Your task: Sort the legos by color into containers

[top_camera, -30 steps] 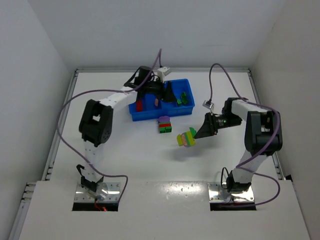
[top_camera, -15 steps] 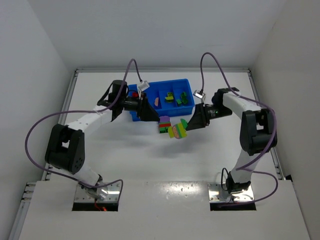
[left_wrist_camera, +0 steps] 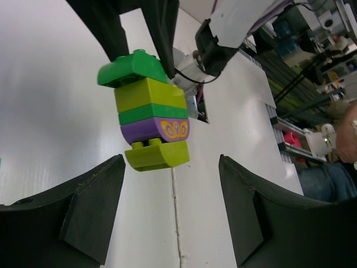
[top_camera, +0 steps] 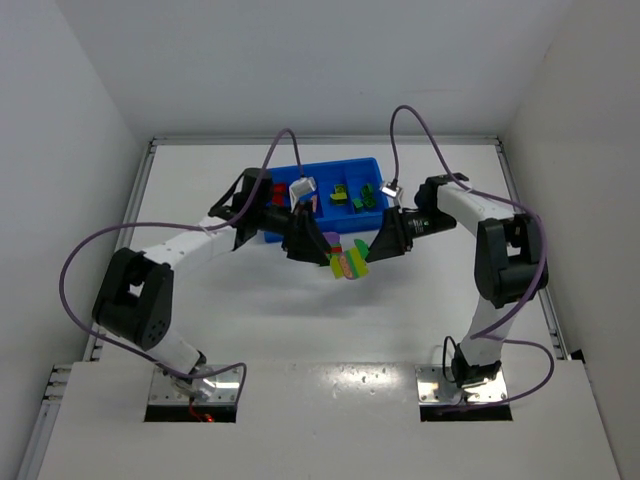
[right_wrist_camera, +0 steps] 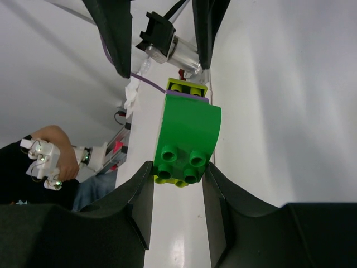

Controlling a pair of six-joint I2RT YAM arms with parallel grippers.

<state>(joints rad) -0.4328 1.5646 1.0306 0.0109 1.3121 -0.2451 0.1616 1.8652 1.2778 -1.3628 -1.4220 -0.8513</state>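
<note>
I will move my right gripper outward over the tray's section of matching green bricks next, tip it down and release the stack's green end brick there.
My right gripper [top_camera: 366, 256] is shut on a lego stack [top_camera: 350, 263] and holds it above the table, just in front of the blue tray [top_camera: 372, 216]. In the left wrist view the stack [left_wrist_camera: 148, 109] reads green, yellow-green, green, purple, yellow-green. In the right wrist view my right gripper [right_wrist_camera: 177, 177] grips its green end brick [right_wrist_camera: 187, 137]. My left gripper [top_camera: 322, 256] is open and faces the stack's free end from the left. Its fingertips [left_wrist_camera: 109, 174] stand apart from the stack. The tray's compartments hold red [top_camera: 277, 190], pink [top_camera: 313, 203] and green [top_camera: 362, 198] bricks.
A bit of purple brick [top_camera: 333, 240] shows on the table behind my left gripper, which hides the rest of it. The left arm's cable arches over the tray. White walls close the table at left, right and back.
My left gripper has left the tray and swung right and toward the front, up to the stack. My right gripper has carried the stack left and toward the tray.
</note>
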